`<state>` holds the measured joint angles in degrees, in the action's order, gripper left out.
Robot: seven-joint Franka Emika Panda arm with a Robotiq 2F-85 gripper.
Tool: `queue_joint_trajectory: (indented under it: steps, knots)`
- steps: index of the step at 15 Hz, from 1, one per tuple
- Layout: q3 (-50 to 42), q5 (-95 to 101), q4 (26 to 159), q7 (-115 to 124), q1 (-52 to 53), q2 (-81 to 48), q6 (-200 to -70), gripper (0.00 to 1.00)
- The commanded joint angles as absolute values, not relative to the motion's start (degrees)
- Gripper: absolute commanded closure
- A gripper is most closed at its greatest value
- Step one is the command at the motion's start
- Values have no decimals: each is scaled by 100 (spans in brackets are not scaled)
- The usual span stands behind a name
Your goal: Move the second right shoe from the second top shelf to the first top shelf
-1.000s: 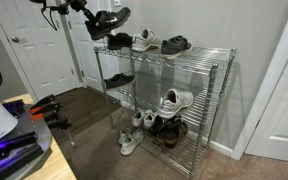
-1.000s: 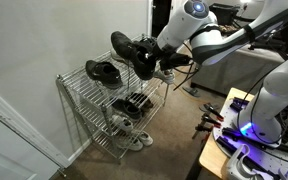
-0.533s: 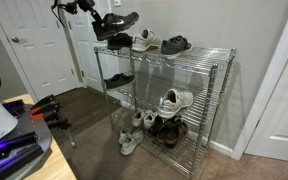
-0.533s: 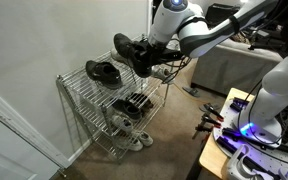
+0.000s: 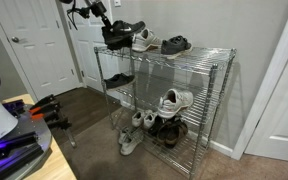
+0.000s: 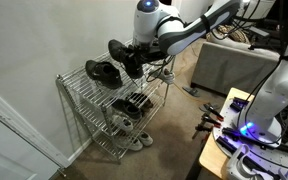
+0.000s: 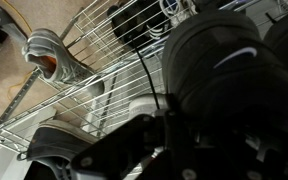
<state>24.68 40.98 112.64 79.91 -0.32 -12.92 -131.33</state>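
The held shoe still hangs above the shelf's wires, so my gripper will next go down and shift over the top shelf's end toward the other black shoe.
My gripper [image 5: 108, 24] is shut on a black shoe [image 5: 126, 31] and holds it just above the end of the wire rack's top shelf [image 5: 184, 60]. In an exterior view the held shoe [image 6: 124, 58] hangs next to another black shoe [image 6: 101, 71] that lies on the top shelf. In the wrist view the held shoe [image 7: 214, 60] fills the right side, with a white swoosh on it; my gripper's dark fingers [image 7: 159, 140] are below it. A single black shoe [image 5: 117, 79] lies on the second shelf.
The top shelf also holds a grey-white shoe [image 5: 147, 40] and a dark shoe [image 5: 176, 44]. A white shoe [image 5: 176, 98] and several more pairs sit on the lower levels. A white door [image 5: 39, 50] stands beside the rack. A wooden table edge [image 5: 39, 150] is in front.
The arm has carried the black shoe lower and in over the top shelf, closer to the shoes lying there. The grip has not changed.
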Motion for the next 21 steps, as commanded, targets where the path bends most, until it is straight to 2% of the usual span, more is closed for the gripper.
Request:
queue_joint_trajectory:
  steps: [1,6,18,19,20,21]
  knots:
    - [1706,3822,10727,7646,860,-1651,-13000,95]
    - [1088,3510,10465,7494,1410,-1884,-13004,95]
    - [480,2915,9812,7090,1543,-2252,-13094,95]
    - [460,2892,9804,7099,1570,-2273,-13062,66]
    - [447,2885,9803,7088,1584,-2289,-13069,65]
    - [431,2887,9811,7102,1601,-2284,-13060,59]
